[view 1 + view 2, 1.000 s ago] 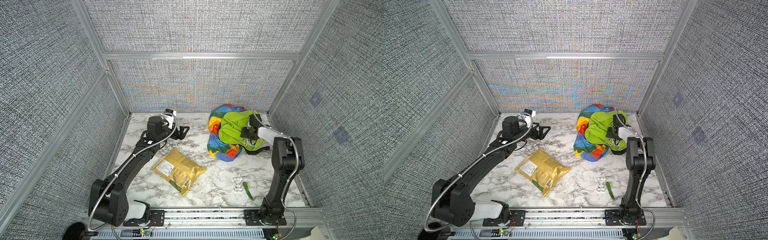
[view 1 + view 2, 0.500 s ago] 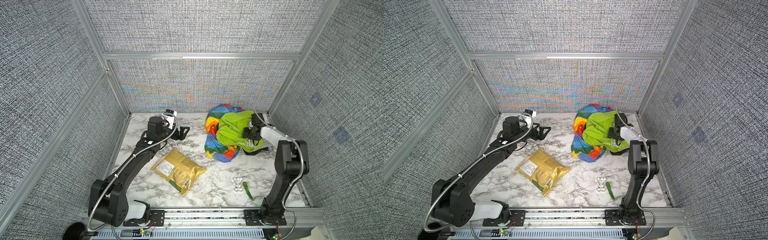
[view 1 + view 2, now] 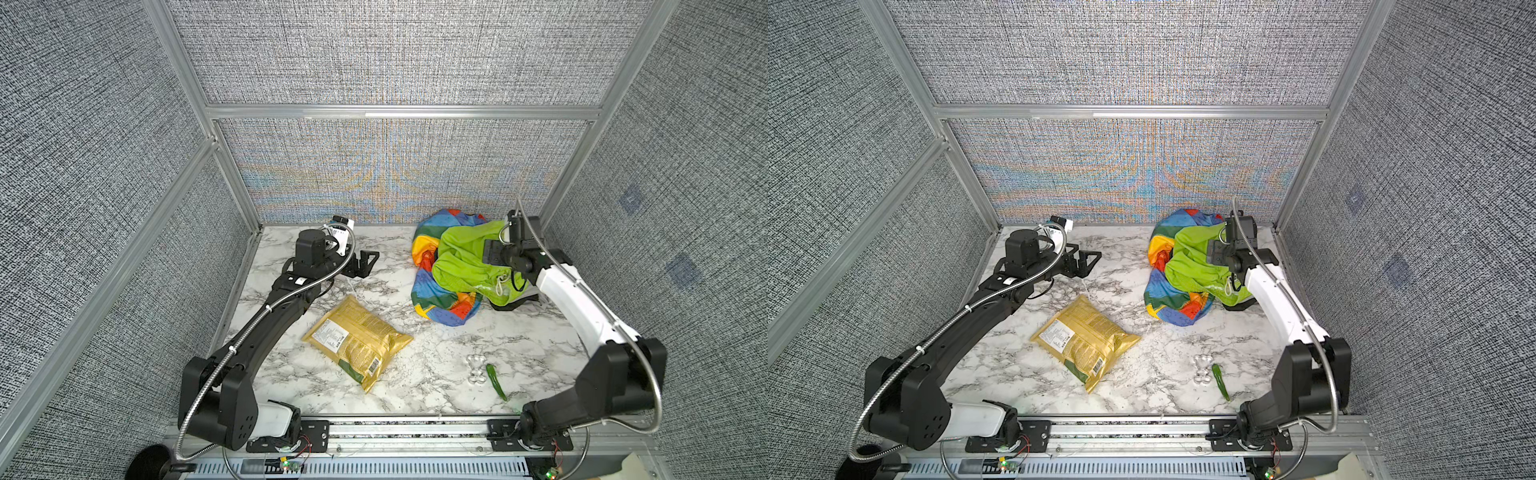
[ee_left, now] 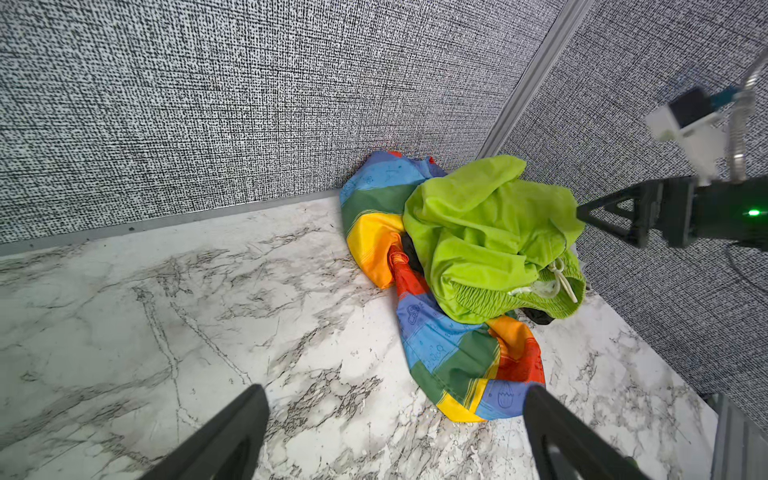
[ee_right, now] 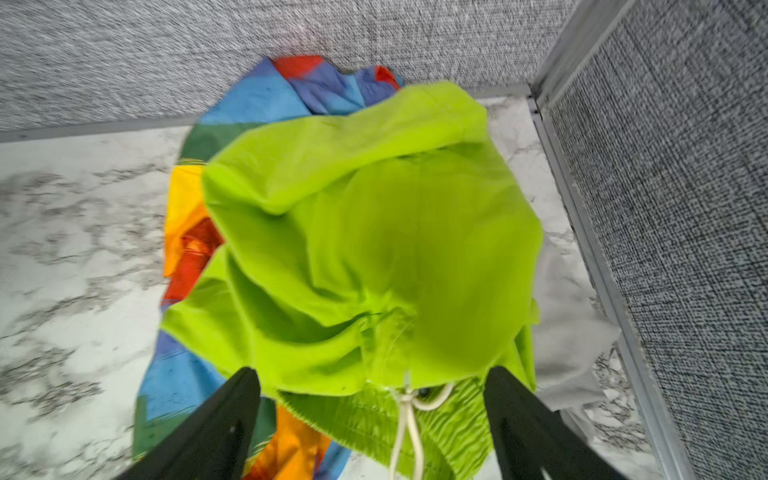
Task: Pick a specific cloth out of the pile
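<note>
Next, my right gripper comes back across the pile and down onto the rainbow cloth's blue-green fold (image 3: pixel 423 290) (image 5: pixel 164 406), since it lies bare beside the lime cloth.
The pile sits in the back right corner in both top views. The cloth (image 3: pixel 436 309) (image 3: pixel 1167 307) (image 4: pixel 449 361) (image 5: pixel 249 95), of rainbow patches, lies lowest with its front and left edges showing. A lime-green cloth (image 3: pixel 465 257) (image 3: pixel 1192 266) (image 4: pixel 478 220) (image 5: pixel 374 232) with a white drawstring covers its middle. A grey cloth (image 5: pixel 569 332) and a dark one (image 4: pixel 540 318) peek out on the right. My right gripper (image 3: pixel 492 251) (image 3: pixel 1214 253) (image 5: pixel 372 374) hovers open well above the lime cloth, jaws wide apart. My left gripper (image 3: pixel 370 262) (image 3: pixel 1092 259) (image 4: pixel 397 390) is open and empty, left of the pile.
A gold snack bag (image 3: pixel 357 343) (image 3: pixel 1086 343) lies flat at the table's middle. A small clear object (image 3: pixel 475 370) and a thin green item (image 3: pixel 496 382) lie near the front right. The back and right walls hem in the pile.
The right jaws have opened wider over the lime cloth. The right arm has risen, lifting its gripper. The left arm has not moved.
</note>
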Tool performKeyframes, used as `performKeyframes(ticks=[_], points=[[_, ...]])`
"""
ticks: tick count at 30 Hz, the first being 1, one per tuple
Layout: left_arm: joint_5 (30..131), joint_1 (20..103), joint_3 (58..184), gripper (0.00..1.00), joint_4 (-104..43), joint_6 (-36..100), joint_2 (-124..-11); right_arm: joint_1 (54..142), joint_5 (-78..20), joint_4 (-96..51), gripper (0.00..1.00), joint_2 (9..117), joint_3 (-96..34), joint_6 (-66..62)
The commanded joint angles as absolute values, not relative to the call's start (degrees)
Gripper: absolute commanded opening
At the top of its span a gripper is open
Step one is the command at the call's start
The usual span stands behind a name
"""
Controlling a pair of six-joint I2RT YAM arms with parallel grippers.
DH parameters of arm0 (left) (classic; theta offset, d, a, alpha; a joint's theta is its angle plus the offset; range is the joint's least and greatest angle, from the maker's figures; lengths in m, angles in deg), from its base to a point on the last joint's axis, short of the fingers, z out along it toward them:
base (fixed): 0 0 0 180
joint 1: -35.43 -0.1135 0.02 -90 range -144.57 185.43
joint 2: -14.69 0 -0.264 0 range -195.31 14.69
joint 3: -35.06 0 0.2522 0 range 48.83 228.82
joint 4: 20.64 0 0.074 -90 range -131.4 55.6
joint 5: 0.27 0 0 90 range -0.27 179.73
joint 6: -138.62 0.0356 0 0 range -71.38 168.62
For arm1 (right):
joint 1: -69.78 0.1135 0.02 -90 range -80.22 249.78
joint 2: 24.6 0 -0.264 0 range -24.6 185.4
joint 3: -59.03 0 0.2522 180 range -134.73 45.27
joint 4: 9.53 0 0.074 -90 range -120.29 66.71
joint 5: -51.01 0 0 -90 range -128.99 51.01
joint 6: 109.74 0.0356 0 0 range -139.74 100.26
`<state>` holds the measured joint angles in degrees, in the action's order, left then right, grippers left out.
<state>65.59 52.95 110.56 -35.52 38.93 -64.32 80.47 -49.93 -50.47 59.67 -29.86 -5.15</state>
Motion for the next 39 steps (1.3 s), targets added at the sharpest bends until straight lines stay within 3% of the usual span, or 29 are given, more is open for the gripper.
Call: performKeyframes(ticks=[1, 6, 12, 16, 25, 28, 39], points=[[61.97, 52.75, 111.64, 0.99, -37.01, 41.65, -64.53, 84.3, -49.78, -48.34, 0.89, 56.58, -28.81, -3.43], [56.9, 52.72, 112.93, 0.99, -39.58, 44.81, -65.09, 91.47, -45.82, -44.2, 0.89, 57.05, -27.18, -2.64], [55.47, 52.7, 112.91, 0.99, -39.17, 44.13, -65.69, 97.53, -43.35, -42.82, 0.88, 65.46, -29.51, -1.6], [56.2, 52.74, 111.58, 0.98, -36.34, 41.39, -66.23, 98.1, -40.77, -44.88, 0.82, 73.16, -32.64, 1.05], [59.59, 52.75, 111.32, 0.98, -36.17, 40.93, -65.4, 99.51, -40.13, -45.78, 0.82, 86.67, -35.42, 3.02], [59.14, 52.78, 110.97, 0.99, -35.55, 40.16, -65.65, 99.9, -40.67, -46.57, 0.77, 90.04, -36.61, 2.85], [58.63, 52.83, 111.14, 0.99, -35.32, 39.57, -66.03, 100.66, -43.37, -43.98, 0.62, 93.86, -31.0, 4.16]])
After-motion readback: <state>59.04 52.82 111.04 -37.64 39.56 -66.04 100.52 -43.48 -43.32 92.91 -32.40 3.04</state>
